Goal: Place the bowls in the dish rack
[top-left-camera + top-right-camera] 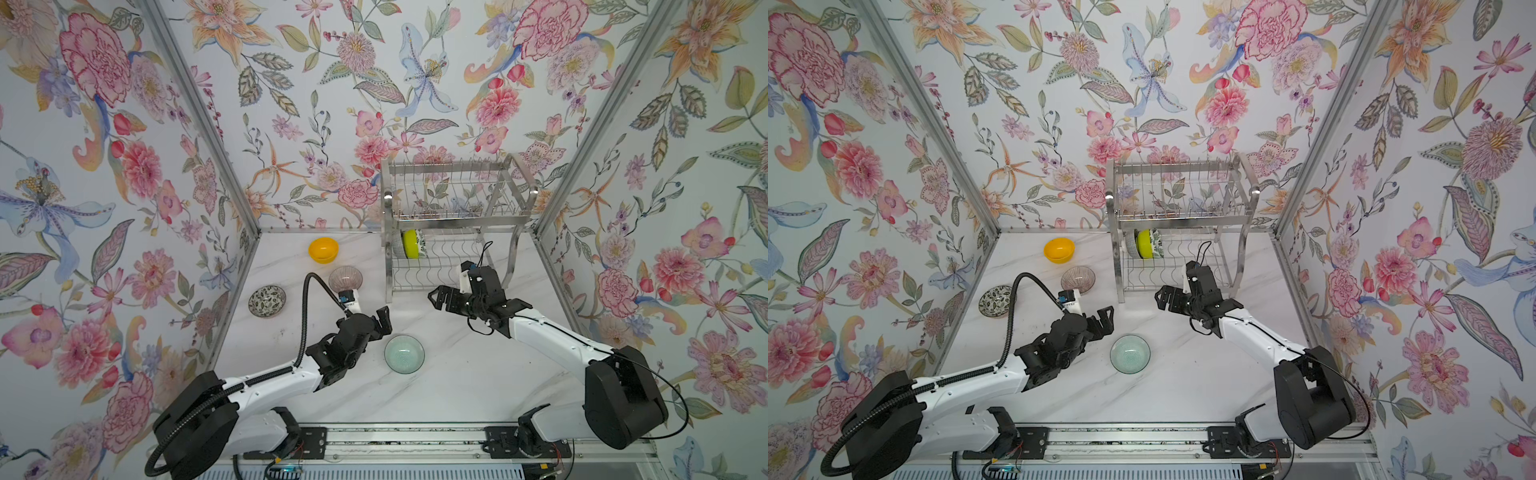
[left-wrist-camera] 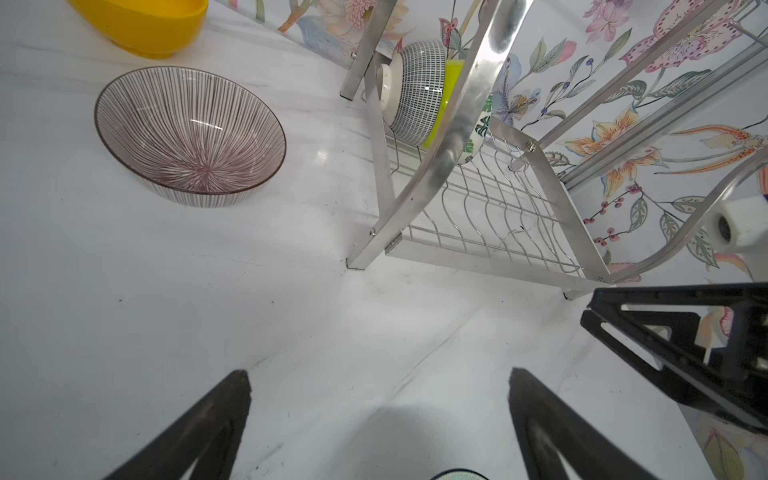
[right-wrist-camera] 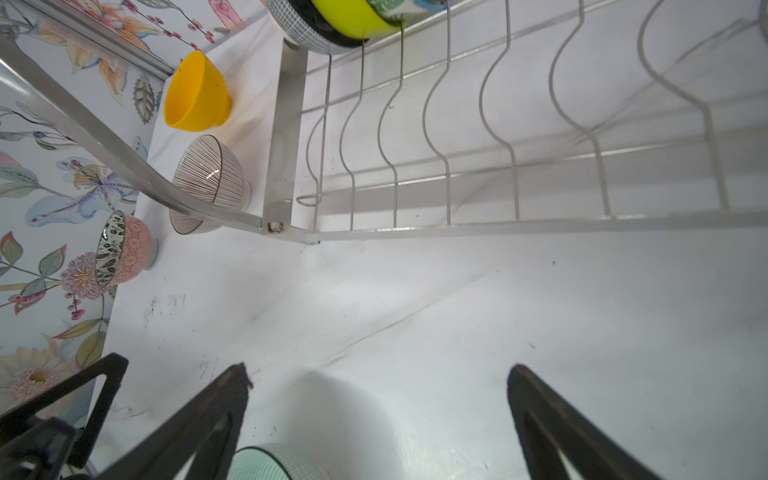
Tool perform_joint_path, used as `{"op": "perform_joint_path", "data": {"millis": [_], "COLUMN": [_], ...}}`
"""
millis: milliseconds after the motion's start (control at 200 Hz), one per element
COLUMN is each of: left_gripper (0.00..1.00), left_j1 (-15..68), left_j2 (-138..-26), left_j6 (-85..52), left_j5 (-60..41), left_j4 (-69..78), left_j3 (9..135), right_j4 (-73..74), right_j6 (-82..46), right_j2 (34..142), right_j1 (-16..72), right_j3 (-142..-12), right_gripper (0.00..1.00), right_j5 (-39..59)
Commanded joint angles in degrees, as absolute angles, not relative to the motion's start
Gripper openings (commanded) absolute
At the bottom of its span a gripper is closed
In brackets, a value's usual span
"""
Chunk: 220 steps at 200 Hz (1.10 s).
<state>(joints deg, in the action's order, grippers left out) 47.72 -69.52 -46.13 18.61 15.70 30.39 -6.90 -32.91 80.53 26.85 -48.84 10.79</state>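
The facing rim (image 1: pixel 422 348) (image 3: pixel 281 461) of the pale green bowl is below and back from my right gripper, so I need to move that gripper back and down onto it next.
The steel dish rack (image 1: pixel 517 245) (image 1: pixel 1239 232) stands at the back right. Its lower tier holds three bowls on edge at the left end: a grid-patterned one (image 2: pixel 415 83), a lime-green one (image 1: pixel 410 244) and a leaf-print one, mostly hidden. On the table lie an orange-yellow bowl (image 1: pixel 323 249), a pinkish ribbed bowl (image 1: pixel 343 277), a black-white speckled bowl (image 1: pixel 267 301) and a pale green ceramic bowl (image 1: pixel 404 354). My left gripper (image 1: pixel 385 322) (image 2: pixel 379 374) hovers open just left of the ceramic bowl. My right gripper (image 1: pixel 435 300) (image 3: pixel 378 368) is open and empty before the rack's middle.
Floral walls with metal corner posts (image 1: pixel 208 124) close the table on three sides. The left arm's black cable hose (image 1: pixel 309 291) arcs left of the ribbed bowl. The rack's upper tier (image 1: pixel 449 195) shows only divider wires.
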Motion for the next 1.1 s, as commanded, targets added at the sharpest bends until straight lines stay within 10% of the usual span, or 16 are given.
{"op": "perform_joint_path", "data": {"millis": [0, 1096], "left_gripper": [0.99, 0.99], "left_j1": [45.42, 40.95], "left_j2": [-67.78, -68.29], "left_j6": [-49.71, -62.22], "left_j5": [10.75, -2.72], "left_j4": [18.25, 32.19], "left_j3": [27.76, 18.63], "right_j4": [-13.75, -15.32], "right_j6": [-34.64, -41.84], "right_j2": [78.91, 90.71], "right_j1": [29.80, 48.08], "right_j3": [-47.75, -47.45], "right_gripper": [0.98, 0.40], "right_j5": [7.10, 0.19]}}
